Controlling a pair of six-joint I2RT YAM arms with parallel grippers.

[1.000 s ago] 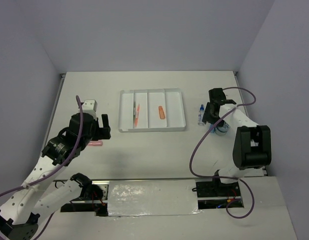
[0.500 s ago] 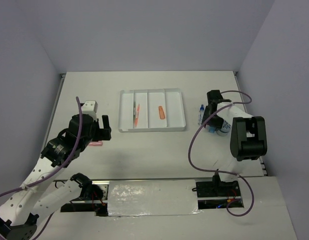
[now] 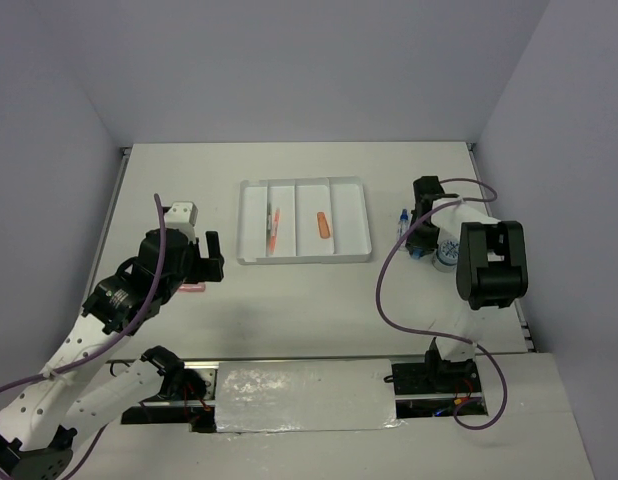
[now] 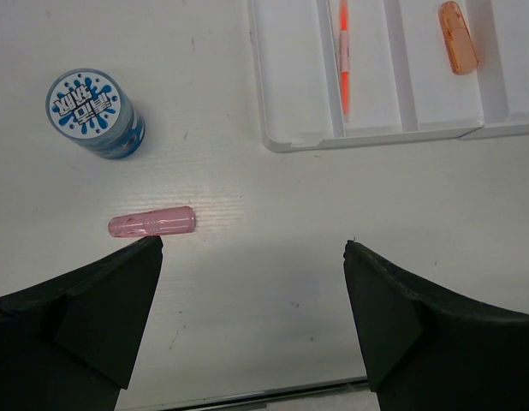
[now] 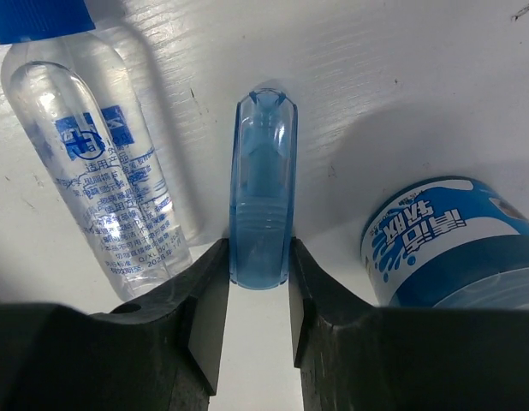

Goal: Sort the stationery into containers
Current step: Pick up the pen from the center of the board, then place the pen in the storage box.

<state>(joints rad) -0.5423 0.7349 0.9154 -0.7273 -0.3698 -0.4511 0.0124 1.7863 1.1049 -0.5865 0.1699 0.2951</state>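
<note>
The robot should next lift the blue capsule over the tray (image 3: 304, 259) with its right gripper, then lower the capsule beside the orange capsule (image 3: 322, 225), on the pen's side.
The white tray (image 3: 304, 259) lies at mid-table, with an orange pen (image 3: 274, 228) in its second compartment from the left and an orange capsule (image 3: 322, 225) in the third. My right gripper (image 5: 258, 274) is shut on a blue capsule (image 5: 263, 188) lying on the table, between a clear blue-capped bottle (image 5: 93, 163) and a blue-white tub (image 5: 453, 244). My left gripper (image 4: 254, 257) is open and empty above the table. A pink capsule (image 4: 151, 224) lies just beyond its left finger, and a second tub (image 4: 95, 113) stands further out.
The tray's near left corner (image 4: 277, 141) lies just ahead of my left gripper. In the top view the bottle (image 3: 402, 228) and the tub (image 3: 447, 252) flank my right gripper (image 3: 419, 245) right of the tray. Grey walls enclose the table.
My right arm has shifted and its gripper has settled between the bottle and the tub, around the blue capsule. My left arm has barely moved.
</note>
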